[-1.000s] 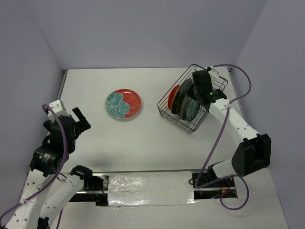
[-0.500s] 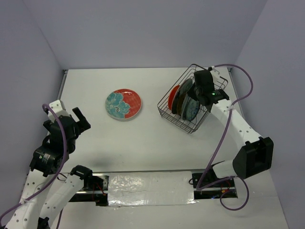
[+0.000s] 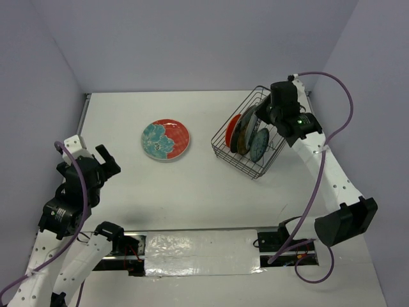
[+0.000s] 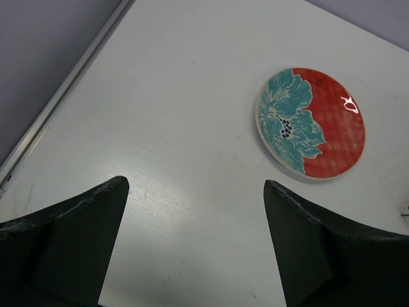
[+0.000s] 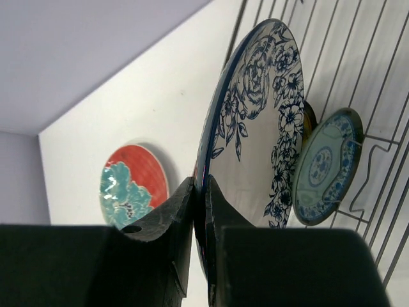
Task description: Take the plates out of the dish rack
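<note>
My right gripper will next move to the left and slightly down in the top view, and lower toward the table, to release its plate onto the red-and-teal plate (image 3: 165, 139) (image 5: 133, 185), because that plate lies flat with nothing on top of it.
The dark wire dish rack (image 3: 221, 142) stands at the right; its wires cross the right part of the right wrist view (image 5: 358, 57). My right gripper (image 3: 263, 119) (image 5: 199, 192) is shut on the rim of a large plate (image 5: 255, 141) with a dark teal back and a blue floral face. That plate is being lifted on edge out of the rack (image 3: 246, 132). A small blue-patterned plate (image 5: 326, 167) (image 3: 259, 144) stands behind it, with an olive-brown sliver (image 5: 308, 115) beside it. An orange-red plate (image 3: 232, 130) stands at the rack's left. The red-and-teal floral plate (image 3: 165, 139) (image 4: 311, 123) (image 5: 133, 185) lies flat on the table. My left gripper (image 3: 108, 160) (image 4: 195, 185) is open and empty.
The white table (image 3: 192, 185) ends at a metal rail (image 3: 83, 118) on the left and grey walls behind. The rack stands near the table's right edge. The right arm's purple cable (image 3: 339, 115) loops over the right side.
My right gripper has moved up and back toward the rack's far right corner with the large plate in its grip. The small blue-patterned plate now shows more. The left arm has barely moved.
</note>
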Motion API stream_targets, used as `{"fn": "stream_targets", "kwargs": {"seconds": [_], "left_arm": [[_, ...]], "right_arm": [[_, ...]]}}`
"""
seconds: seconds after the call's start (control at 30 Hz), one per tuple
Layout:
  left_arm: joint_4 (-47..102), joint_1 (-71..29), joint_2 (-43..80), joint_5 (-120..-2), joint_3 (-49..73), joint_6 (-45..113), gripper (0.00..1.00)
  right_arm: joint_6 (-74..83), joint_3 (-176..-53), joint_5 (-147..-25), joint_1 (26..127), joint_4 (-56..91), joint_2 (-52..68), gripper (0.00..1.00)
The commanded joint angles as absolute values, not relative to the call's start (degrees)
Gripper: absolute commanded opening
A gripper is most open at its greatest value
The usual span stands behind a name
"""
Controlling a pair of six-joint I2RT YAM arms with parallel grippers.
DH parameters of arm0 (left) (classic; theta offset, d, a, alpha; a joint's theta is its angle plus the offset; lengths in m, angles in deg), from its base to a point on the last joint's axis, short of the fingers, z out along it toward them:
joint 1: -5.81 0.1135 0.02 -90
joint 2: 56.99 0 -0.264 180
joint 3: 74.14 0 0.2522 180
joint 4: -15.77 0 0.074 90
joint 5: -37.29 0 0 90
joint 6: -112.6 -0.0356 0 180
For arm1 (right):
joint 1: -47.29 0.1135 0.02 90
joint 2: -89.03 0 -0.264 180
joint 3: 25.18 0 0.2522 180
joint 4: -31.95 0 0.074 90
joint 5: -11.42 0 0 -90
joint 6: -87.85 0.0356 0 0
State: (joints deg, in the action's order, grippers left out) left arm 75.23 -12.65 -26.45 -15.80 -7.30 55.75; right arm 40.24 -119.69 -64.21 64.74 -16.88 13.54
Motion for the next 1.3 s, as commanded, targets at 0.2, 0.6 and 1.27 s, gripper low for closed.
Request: {"fn": "stream_targets", "kwargs": {"seconds": [0.2,0.6,1.27], "left_arm": [[73.04,-12.65,-27.02,-15.71,-7.38,55.3,1.0],[73.04,-12.65,-27.55,-15.53,-7.38,55.3,1.0],[81.56,-12.39,-31.5,-1.82,-5.01,64.97,0.99]], "right_arm": [[39.42,-136.84,-68.46,64.51,-14.77,17.84,0.0],[30.82,-144.05,-103.17,69.78,2.97,16.44,0.0],[-16.74,-169.66,-59.36,105.81,-14.89,-31.02,0.0]]}}
